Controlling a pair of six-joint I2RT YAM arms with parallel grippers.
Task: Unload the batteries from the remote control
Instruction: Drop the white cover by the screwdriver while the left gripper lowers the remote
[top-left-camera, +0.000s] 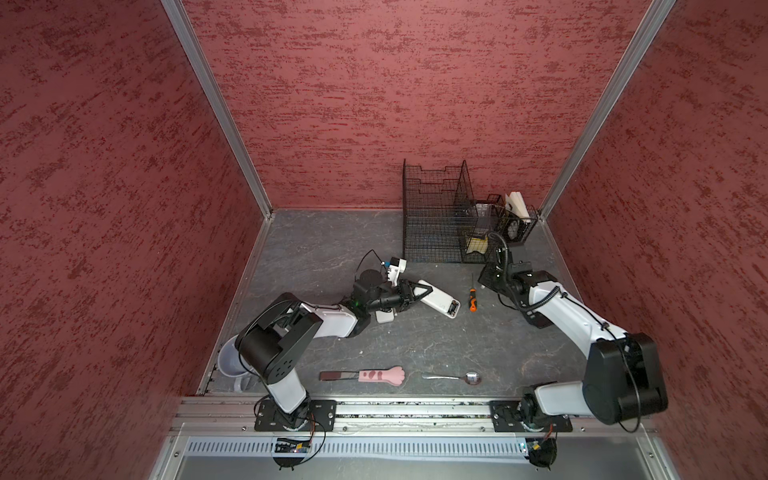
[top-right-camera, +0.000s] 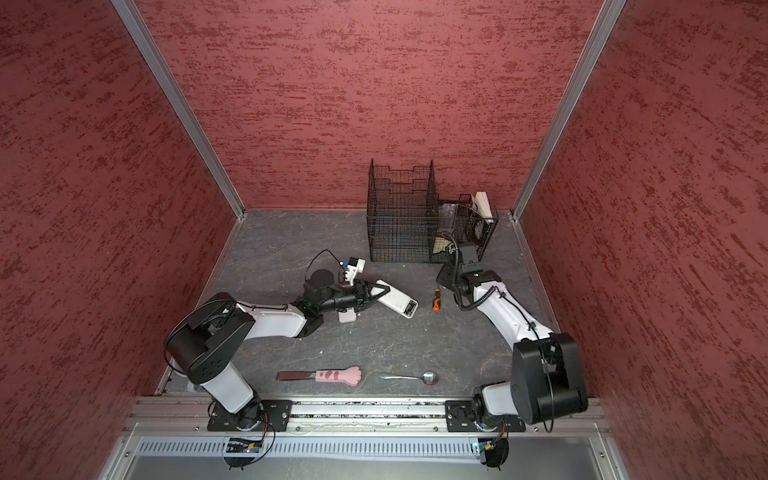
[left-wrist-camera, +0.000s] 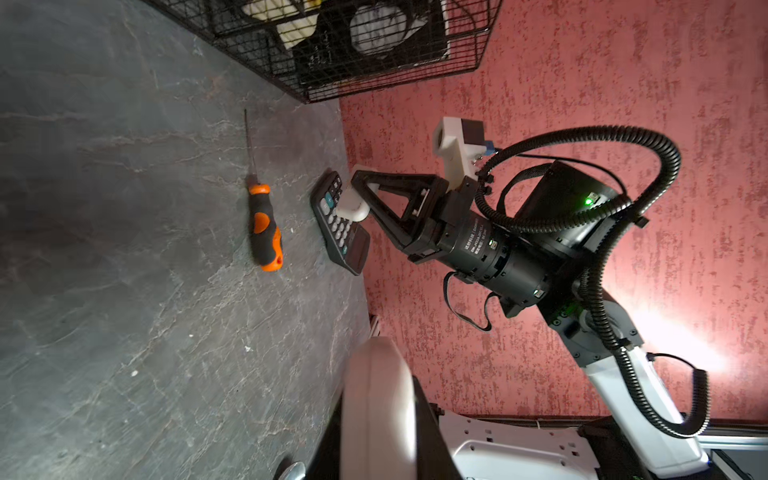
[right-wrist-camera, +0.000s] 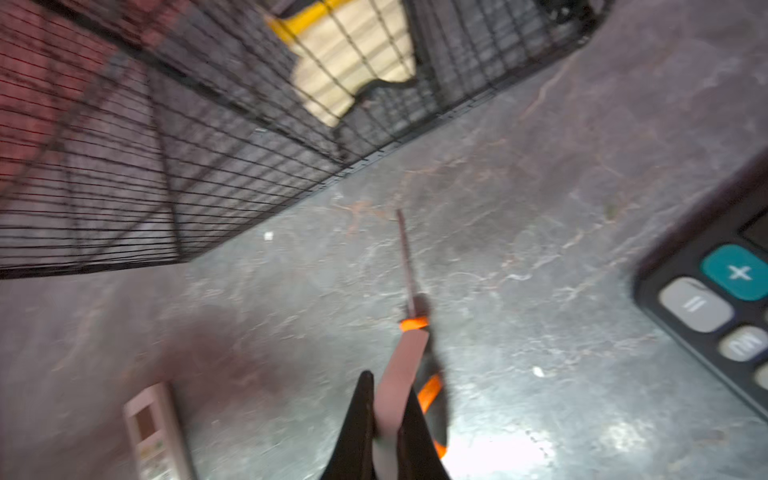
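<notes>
My right gripper is above the open, bare tabletop between screwdriver (top-left-camera: 473, 300) and calculator. It should go down to that spot next and release the thin white flat piece.
My left gripper (top-left-camera: 424, 291) is shut on one end of a white remote control (top-left-camera: 441, 301), which slants across the middle of the table. The remote (left-wrist-camera: 380, 386) fills the gap between the black fingers. Its free end (top-right-camera: 409, 308) has a dark rectangular window. The batteries cannot be made out anywhere. My right gripper (left-wrist-camera: 355, 183) is shut on a thin white flat piece (left-wrist-camera: 353, 205), which also shows as a pale strip (right-wrist-camera: 405, 357). It hovers over the orange-handled screwdriver (top-left-camera: 473, 300), next to a black calculator (right-wrist-camera: 715, 299).
A second white device (top-left-camera: 384, 316) lies partly under my left wrist. A black wire basket (top-left-camera: 436, 224) holding oddments stands at the back right. Near the front edge lie a pink paw-handled tool (top-left-camera: 374, 375) and a spoon (top-left-camera: 453, 377). An opaque whitish mug (top-left-camera: 228, 361) sits at the front left.
</notes>
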